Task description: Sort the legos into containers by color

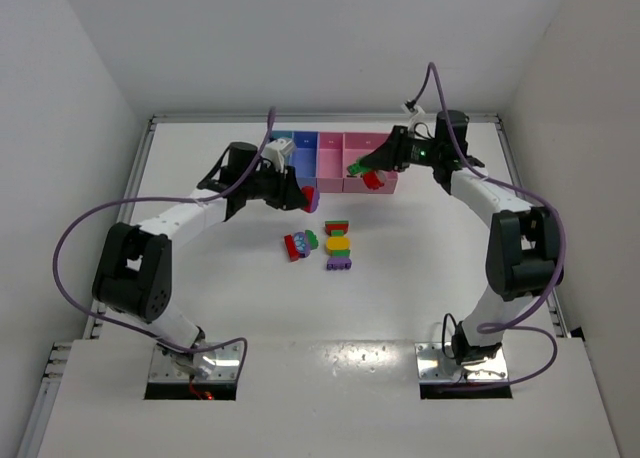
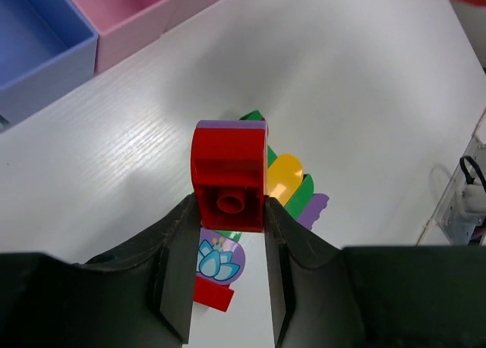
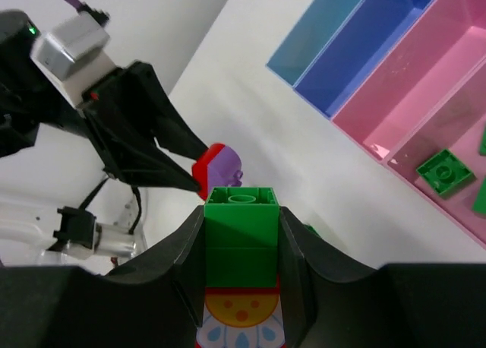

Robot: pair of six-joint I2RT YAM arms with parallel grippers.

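Observation:
My right gripper will lower back from the wider pink bin to the bare table (image 1: 376, 228) (image 3: 381, 248) beside the stack, because the green brick still carries the printed piece.
My left gripper (image 1: 298, 194) is shut on a red brick with a purple layer (image 2: 228, 169), held above the table in front of the bins; this brick also shows in the right wrist view (image 3: 220, 168). My right gripper (image 1: 362, 168) is shut on a green brick (image 3: 241, 226) with a red and yellow printed piece (image 3: 241, 317) under it, at the front of the wider pink bin (image 1: 372, 144). The light blue (image 3: 319, 29), periwinkle (image 3: 380, 48) and pink (image 3: 425, 82) bins stand in a row. A green brick (image 3: 444, 171) lies in the wider pink bin.
On the table in front of the bins lie a red, purple and green clump (image 1: 299, 245) with a flower print (image 2: 220, 261) and a stack of red, green, yellow and purple bricks (image 1: 338, 245). White walls enclose the table.

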